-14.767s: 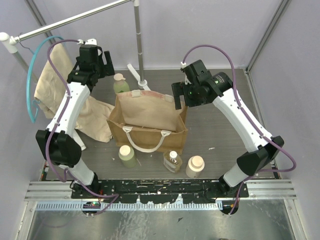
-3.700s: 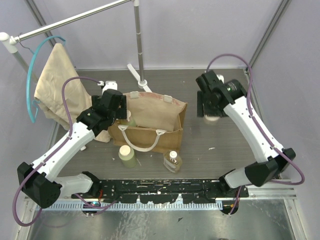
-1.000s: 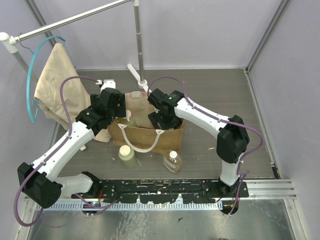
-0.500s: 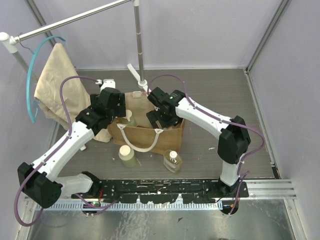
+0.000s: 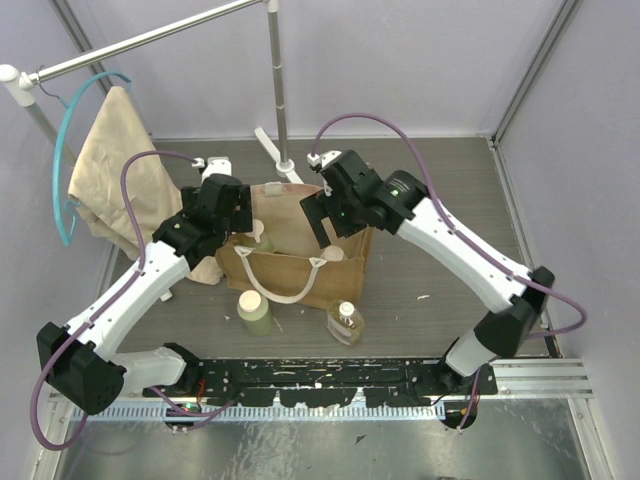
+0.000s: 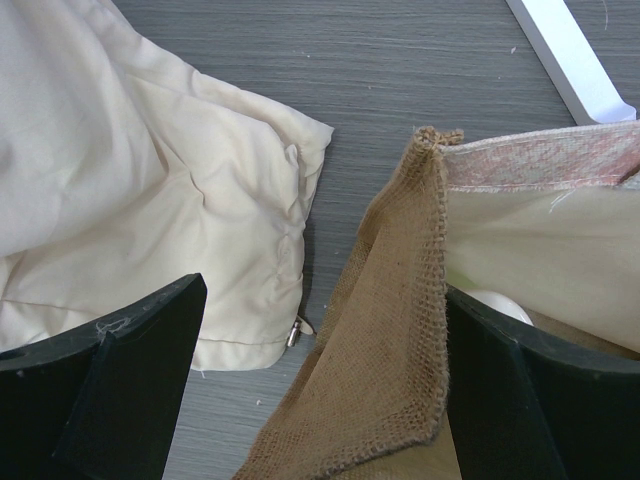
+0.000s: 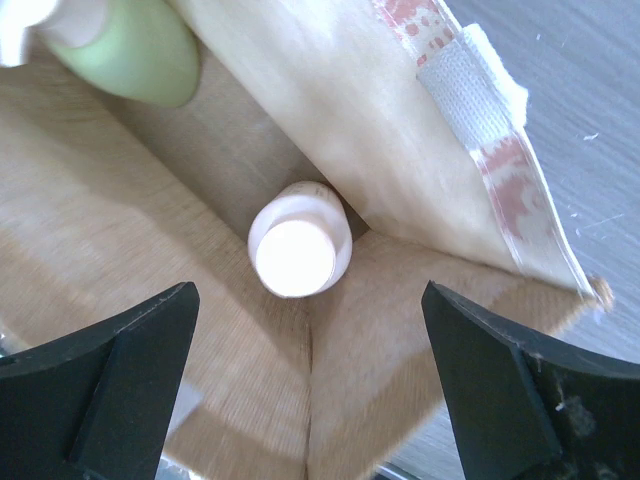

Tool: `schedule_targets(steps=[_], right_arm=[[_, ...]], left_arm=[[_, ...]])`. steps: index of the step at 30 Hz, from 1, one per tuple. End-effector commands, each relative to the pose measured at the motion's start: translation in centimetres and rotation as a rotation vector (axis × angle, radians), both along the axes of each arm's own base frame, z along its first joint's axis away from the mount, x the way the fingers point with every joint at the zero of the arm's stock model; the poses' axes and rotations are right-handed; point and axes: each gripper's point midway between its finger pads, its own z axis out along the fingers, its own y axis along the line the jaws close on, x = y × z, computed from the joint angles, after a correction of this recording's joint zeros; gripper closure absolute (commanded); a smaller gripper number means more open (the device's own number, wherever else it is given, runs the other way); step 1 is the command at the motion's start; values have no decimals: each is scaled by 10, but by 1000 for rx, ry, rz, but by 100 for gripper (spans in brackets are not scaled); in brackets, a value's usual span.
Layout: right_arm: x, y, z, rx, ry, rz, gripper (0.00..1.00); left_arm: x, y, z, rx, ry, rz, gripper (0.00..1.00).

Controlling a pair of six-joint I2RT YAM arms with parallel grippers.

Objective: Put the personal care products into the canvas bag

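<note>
My right gripper should next move its open fingers back and down around the body of the clear amber bottle, which stands outside the bag, behind and below my gripper.
The tan canvas bag stands open mid-table. Inside it, in the right wrist view, a cream bottle with a wide round cap stands upright in a corner, and a pale green bottle lies further in. My right gripper hangs open above the cream bottle, holding nothing; it hovers over the bag's mouth. My left gripper is open astride the bag's left corner, one finger inside and one outside. In front of the bag stand another pale green bottle and a clear amber bottle.
A limp beige cloth hangs from a teal hanger at the left and spills onto the table beside the bag. A metal rack pole rises behind the bag, its white foot on the floor. Enclosure walls stand on both sides.
My right gripper has opened and let go of the cream bottle inside the bag, then risen up and back out of it. The left arm has moved down to the bag's corner.
</note>
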Motion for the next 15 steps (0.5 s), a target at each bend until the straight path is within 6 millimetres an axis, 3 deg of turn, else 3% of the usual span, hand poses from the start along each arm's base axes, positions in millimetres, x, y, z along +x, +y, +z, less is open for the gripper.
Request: schedule_targets(steps=[1, 4, 8, 15], right_arm=[[-32, -15, 42, 94, -115, 90, 0], [-55, -18, 39, 106, -94, 139, 0], [-89, -4, 32, 112, -51, 243, 0], [-143, 19, -15, -6, 64, 388, 0]], left_arm=[[5, 3, -1, 11, -14, 14, 2], [5, 7, -1, 30, -20, 20, 2], [6, 9, -1, 43, -24, 17, 2], [5, 8, -3, 35, -25, 7, 2]])
